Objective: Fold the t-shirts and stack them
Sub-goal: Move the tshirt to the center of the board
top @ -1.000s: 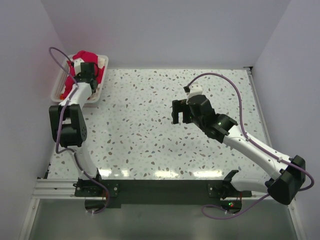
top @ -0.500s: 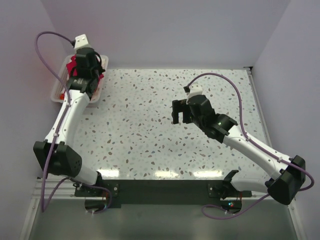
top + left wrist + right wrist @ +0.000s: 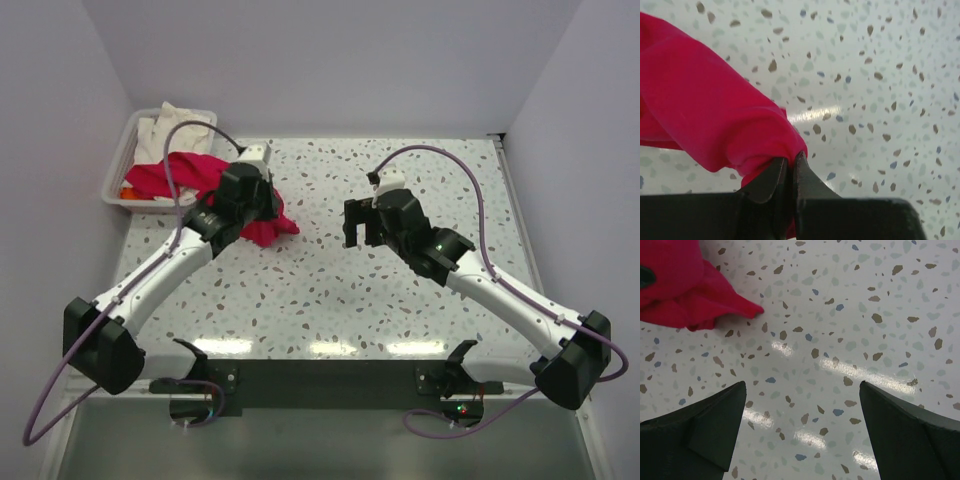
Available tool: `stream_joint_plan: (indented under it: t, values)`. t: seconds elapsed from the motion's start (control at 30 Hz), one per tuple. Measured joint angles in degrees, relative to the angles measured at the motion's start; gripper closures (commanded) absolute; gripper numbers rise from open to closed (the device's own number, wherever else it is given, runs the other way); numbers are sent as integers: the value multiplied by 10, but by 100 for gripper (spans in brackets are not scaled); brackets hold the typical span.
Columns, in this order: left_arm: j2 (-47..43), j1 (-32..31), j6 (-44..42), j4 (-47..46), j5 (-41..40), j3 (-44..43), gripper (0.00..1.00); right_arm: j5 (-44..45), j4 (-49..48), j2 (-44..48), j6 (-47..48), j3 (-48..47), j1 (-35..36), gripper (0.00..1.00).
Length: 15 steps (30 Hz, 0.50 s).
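Observation:
My left gripper draws the red t-shirt, still partly in the white tray [image 3: 119,165], back and toward the table's middle next, then releases the fold.
The crimson-red t-shirt [image 3: 190,172] trails from the white tray [image 3: 119,165] out over the speckled table to my left gripper [image 3: 262,214]. In the left wrist view the left gripper [image 3: 790,161] is shut on a fold of the red t-shirt [image 3: 700,115]. A cream-white t-shirt [image 3: 172,126] lies in the tray, with a bit of orange fabric [image 3: 131,193] at its near end. My right gripper [image 3: 356,224] hovers open and empty over the table's middle; in its wrist view [image 3: 802,395] a tip of the red shirt [image 3: 685,295] shows at the upper left.
The white tray sits at the table's far left corner against the wall. White walls close the table on the left, back and right. The arm bases and a metal rail [image 3: 300,380] line the near edge.
My left gripper has swung from over the tray to the right and nearer, dragging the red t-shirt out onto the table. The cream shirt in the tray is now uncovered. The right arm has not moved.

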<state>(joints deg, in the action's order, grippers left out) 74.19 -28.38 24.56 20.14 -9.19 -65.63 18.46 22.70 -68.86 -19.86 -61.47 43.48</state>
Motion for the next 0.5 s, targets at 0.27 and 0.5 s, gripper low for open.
stream_joint_plan:
  t: [0.27, 0.5]
  values:
    - [89, -91, 2, -29, 70, 69, 100, -2, -9, -23, 0, 0, 0, 1]
    - [109, -122, 1, -39, 127, 33, 92, 0, -9, -30, 0, 0, 0, 1]
